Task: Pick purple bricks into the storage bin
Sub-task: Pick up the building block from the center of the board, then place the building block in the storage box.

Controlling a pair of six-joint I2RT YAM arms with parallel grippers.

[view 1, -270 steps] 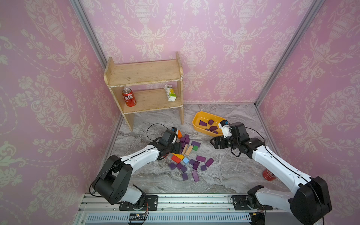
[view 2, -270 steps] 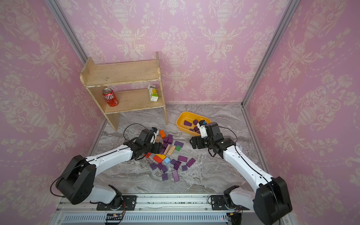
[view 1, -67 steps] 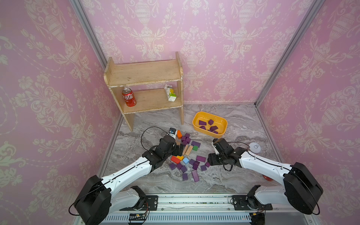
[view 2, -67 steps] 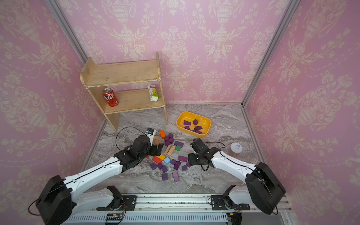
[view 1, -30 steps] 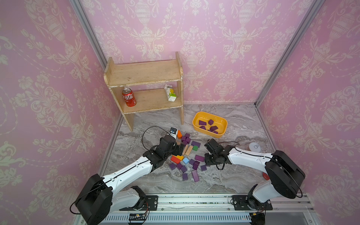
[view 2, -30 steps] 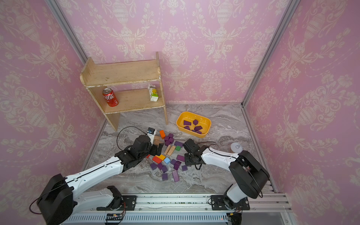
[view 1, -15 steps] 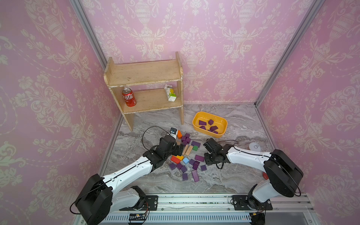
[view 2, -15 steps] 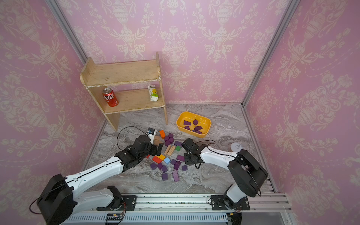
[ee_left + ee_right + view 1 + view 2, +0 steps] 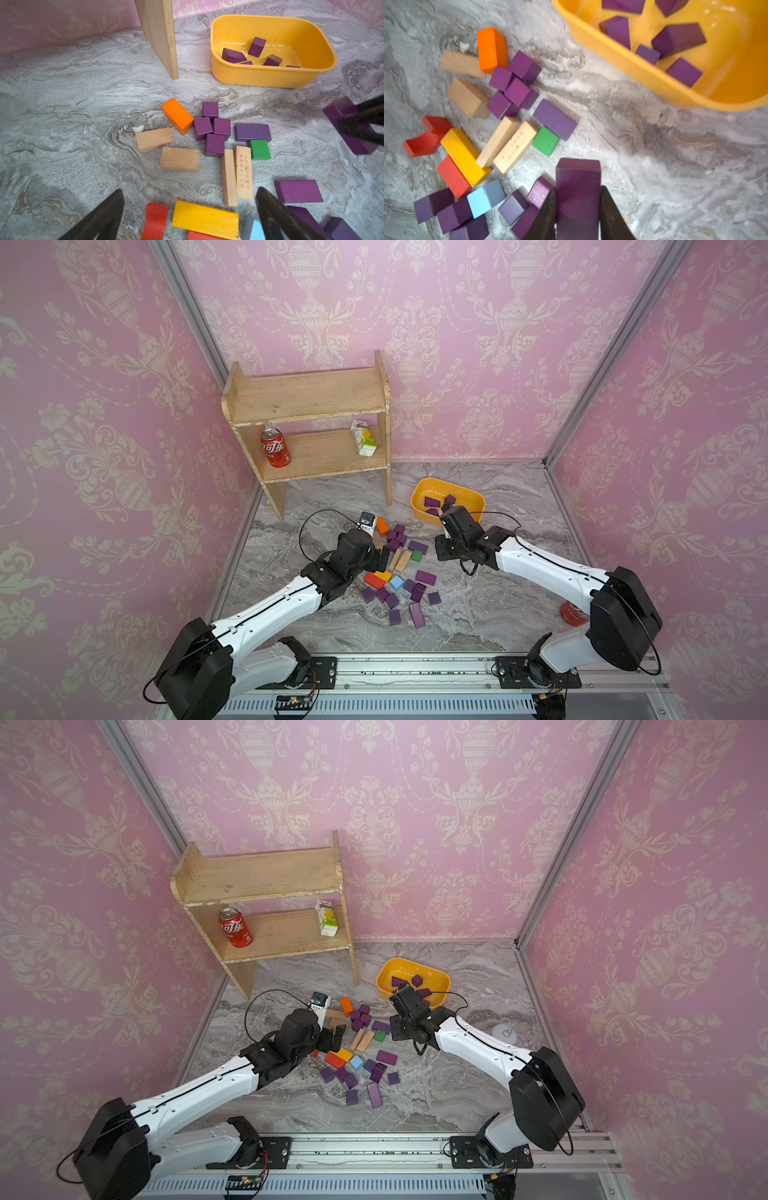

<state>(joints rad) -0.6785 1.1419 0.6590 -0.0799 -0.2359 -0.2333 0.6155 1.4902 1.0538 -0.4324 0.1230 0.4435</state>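
Note:
The purple brick still hangs short of the bin, so my right gripper will go outward past the bin's near rim and release it over the bin's bottom.
My right gripper is shut on a purple brick, a short bar held above the floor between the pile and the storage bin. In the left wrist view the same held brick shows at the edge. The yellow-orange bin holds several purple bricks. More purple bricks lie on the marble floor: a cluster of cubes, a flat bar and a long bar. My left gripper stands open and empty over the coloured blocks at the pile's left side, in both top views.
Orange, red, yellow, light-blue, green and tan blocks mix with the purple ones. A wooden shelf at the back left holds a cola can and a carton. A red can and a white disc lie at the right.
The right gripper has shut on a purple brick in the pile, lifted it and moved back toward the bin. The left arm has stayed put, still open.

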